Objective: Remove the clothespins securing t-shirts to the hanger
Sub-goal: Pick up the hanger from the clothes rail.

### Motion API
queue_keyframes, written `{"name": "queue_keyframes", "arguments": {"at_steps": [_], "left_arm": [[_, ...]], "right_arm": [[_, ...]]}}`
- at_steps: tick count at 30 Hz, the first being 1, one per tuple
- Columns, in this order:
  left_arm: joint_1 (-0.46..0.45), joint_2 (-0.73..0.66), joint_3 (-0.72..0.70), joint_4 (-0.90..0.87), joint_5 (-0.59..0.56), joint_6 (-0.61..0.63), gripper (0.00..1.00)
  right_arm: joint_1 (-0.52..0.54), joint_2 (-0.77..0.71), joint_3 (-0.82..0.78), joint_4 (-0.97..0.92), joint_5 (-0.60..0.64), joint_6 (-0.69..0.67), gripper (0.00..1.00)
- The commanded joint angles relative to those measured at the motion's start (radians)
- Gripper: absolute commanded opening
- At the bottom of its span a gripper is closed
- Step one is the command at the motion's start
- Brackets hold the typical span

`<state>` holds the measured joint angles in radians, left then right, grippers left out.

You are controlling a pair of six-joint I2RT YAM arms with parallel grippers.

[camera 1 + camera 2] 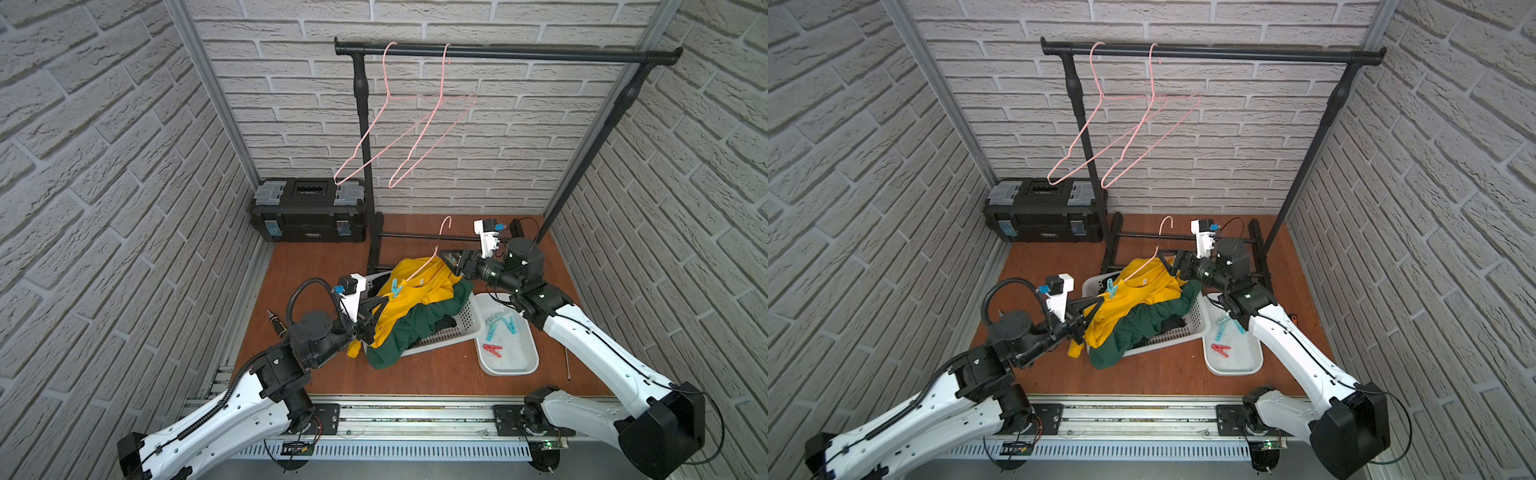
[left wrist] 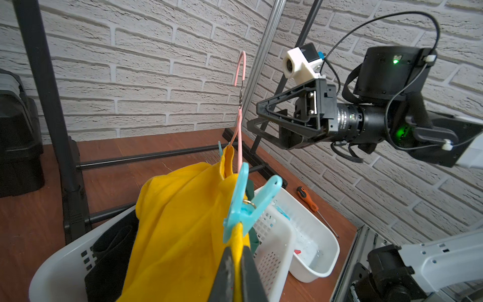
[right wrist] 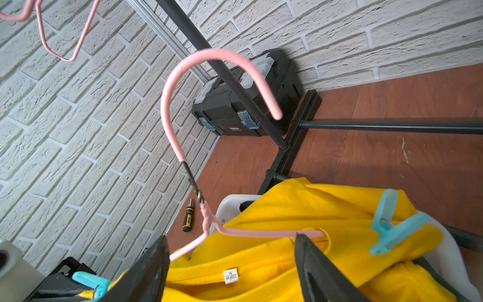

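Observation:
Next, my left gripper lowers the yellow t-shirt's shoulder edge slightly toward the white basket (image 1: 465, 316) (image 2: 271, 256) and opens to release the cloth. That basket, already holding t-shirts, lies below it.
A yellow t-shirt (image 1: 424, 291) (image 3: 287, 214) with a pink wire hanger (image 1: 436, 245) (image 3: 183, 78) in it lies on the other clothes in the white basket (image 1: 465, 316). My left gripper (image 1: 386, 298) (image 2: 237, 248) is shut on the shirt's shoulder edge, just below a teal clothespin (image 1: 395, 287) (image 2: 251, 204) (image 3: 394, 224) clipped there. My right gripper (image 1: 446, 259) (image 3: 231, 238) is open, its fingers either side of the hanger's neck and the collar. A second teal clothespin (image 3: 88, 282) sits at the other shoulder. A green t-shirt (image 1: 415, 328) and a black one (image 2: 112, 248) lie in the basket.
A white tray (image 1: 528, 365) right of the basket holds teal pegs (image 1: 500, 324) and a red peg (image 1: 492, 350). Behind stands a black clothes rack (image 1: 498, 52) with two bare pink hangers (image 1: 386, 137). A black toolbox (image 1: 309, 212) is back left; an orange-handled screwdriver (image 2: 308, 200) lies by the tray.

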<state>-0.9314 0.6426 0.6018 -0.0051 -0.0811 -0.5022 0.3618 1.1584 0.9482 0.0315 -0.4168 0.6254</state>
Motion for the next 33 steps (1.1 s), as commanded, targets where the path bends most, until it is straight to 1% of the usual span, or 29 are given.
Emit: {"name": "queue_keyframes", "arguments": {"at_steps": [1,9,12,14,19,20,22,24,28,29,31,33], "left_arm": [[0.001,0.039,-0.011,0.066,0.059,-0.027,0.0],[0.004,0.033,-0.013,0.019,0.056,-0.004,0.0],[0.005,0.024,-0.02,0.016,0.056,-0.012,0.0],[0.005,0.016,-0.025,0.013,0.058,-0.016,0.0],[0.005,-0.003,-0.037,0.005,0.053,-0.016,0.0],[0.004,-0.004,-0.038,0.004,0.053,-0.016,0.0],[0.005,-0.004,-0.038,-0.003,0.053,-0.016,0.0],[0.005,-0.004,-0.036,-0.01,0.054,-0.015,0.0],[0.005,0.004,-0.034,-0.021,0.057,-0.012,0.0],[0.005,0.006,-0.034,-0.022,0.061,-0.01,0.0],[0.004,0.009,-0.033,-0.031,0.061,-0.005,0.0],[0.005,0.011,-0.03,-0.047,0.064,0.004,0.0]], "right_arm": [[-0.003,0.0,0.032,0.092,-0.033,-0.002,0.72],[-0.002,0.012,0.052,0.066,-0.011,-0.061,0.65],[-0.003,0.033,0.063,0.074,-0.012,-0.071,0.61],[-0.003,0.05,0.077,0.064,-0.009,-0.083,0.55],[-0.002,0.093,0.105,0.063,-0.019,-0.099,0.52],[-0.003,0.102,0.112,0.059,-0.023,-0.103,0.5],[-0.003,0.113,0.121,0.059,-0.032,-0.104,0.41],[-0.003,0.118,0.112,0.083,-0.04,-0.098,0.34],[-0.001,0.12,0.1,0.119,-0.057,-0.082,0.18],[0.001,0.12,0.096,0.119,-0.057,-0.079,0.13],[0.0,0.118,0.088,0.13,-0.06,-0.074,0.06],[0.002,0.116,0.078,0.138,-0.06,-0.07,0.04]]}}
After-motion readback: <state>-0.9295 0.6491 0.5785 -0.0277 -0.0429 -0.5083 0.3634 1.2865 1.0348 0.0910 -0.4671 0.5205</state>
